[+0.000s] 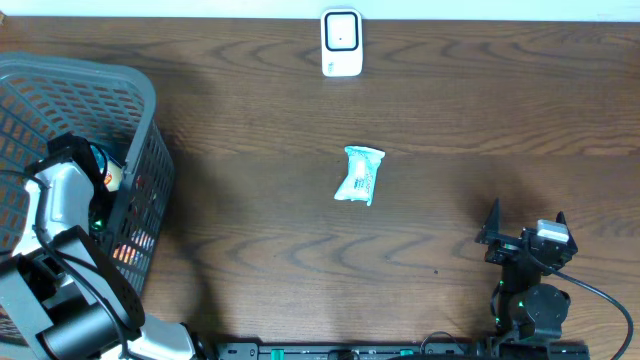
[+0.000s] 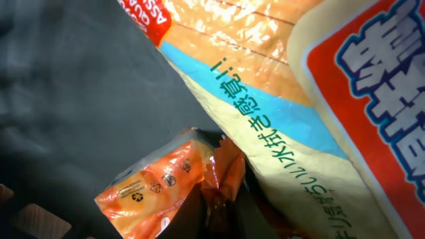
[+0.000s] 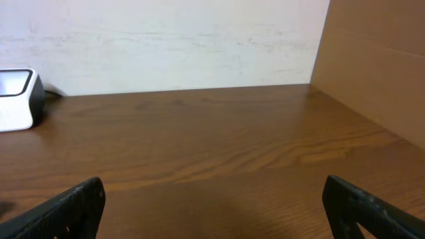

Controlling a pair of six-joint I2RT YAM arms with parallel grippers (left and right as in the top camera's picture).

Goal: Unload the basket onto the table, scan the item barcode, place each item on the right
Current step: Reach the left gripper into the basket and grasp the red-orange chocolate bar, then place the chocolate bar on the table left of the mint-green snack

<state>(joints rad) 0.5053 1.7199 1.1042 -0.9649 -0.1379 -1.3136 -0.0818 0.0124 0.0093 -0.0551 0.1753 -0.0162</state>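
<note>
Bare wood by the teal packet lies to the right of my left gripper in the overhead view, so the gripper rises, crosses and lowers to release next.
My left gripper (image 2: 222, 202) is down inside the grey basket (image 1: 140, 110), shut on the crimped edge of an orange snack packet (image 2: 149, 192). A large yellow and orange bag (image 2: 299, 93) lies against that packet. From overhead, the left arm (image 1: 62, 195) reaches into the basket and hides its gripper. The white barcode scanner (image 1: 341, 43) stands at the table's far edge, and it also shows in the right wrist view as the scanner (image 3: 14, 99). My right gripper (image 1: 527, 235) rests open near the front right, with nothing between its fingers (image 3: 86, 199).
A teal and white packet (image 1: 360, 175) lies in the middle of the wooden table. Besides the packet, the basket holds just the large bag and a teal bottle. A brown cardboard wall (image 3: 378, 60) stands to the right of the right gripper.
</note>
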